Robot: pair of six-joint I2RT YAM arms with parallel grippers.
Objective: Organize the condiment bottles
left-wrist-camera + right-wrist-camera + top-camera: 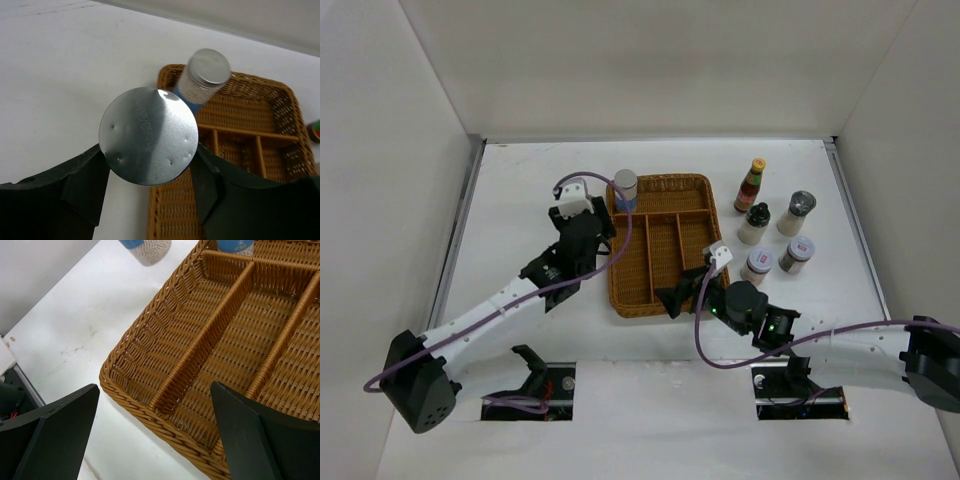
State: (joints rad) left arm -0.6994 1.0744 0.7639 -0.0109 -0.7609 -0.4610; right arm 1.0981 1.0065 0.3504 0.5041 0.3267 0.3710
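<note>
My left gripper is to move right in the top view next, over the nearest long slot's far end (637, 229) (205, 138), then go down and release the bottle, because that end of the slot below is empty.
My left gripper (582, 238) is shut on a white bottle with a blue label. Its round silver lid (148, 135) fills the space between my fingers, just left of the wicker tray (665, 255). The bottle's base also shows in the right wrist view (148, 249). A second blue-labelled bottle (625, 190) stands upright in the tray's far left corner (205, 75). My right gripper (675, 297) is open and empty over the tray's near right corner (154, 390). To the right of the tray stand a slim red yellow-capped bottle (751, 185), a black-capped bottle (755, 223), a grey-lidded shaker (797, 212) and two red-white-lidded jars (756, 265) (797, 254).
The tray has long slots divided by wicker ribs (210, 335) and a cross slot at the far end. White walls enclose the table on three sides. The purple cables of both arms loop over the tray's left and near edges.
</note>
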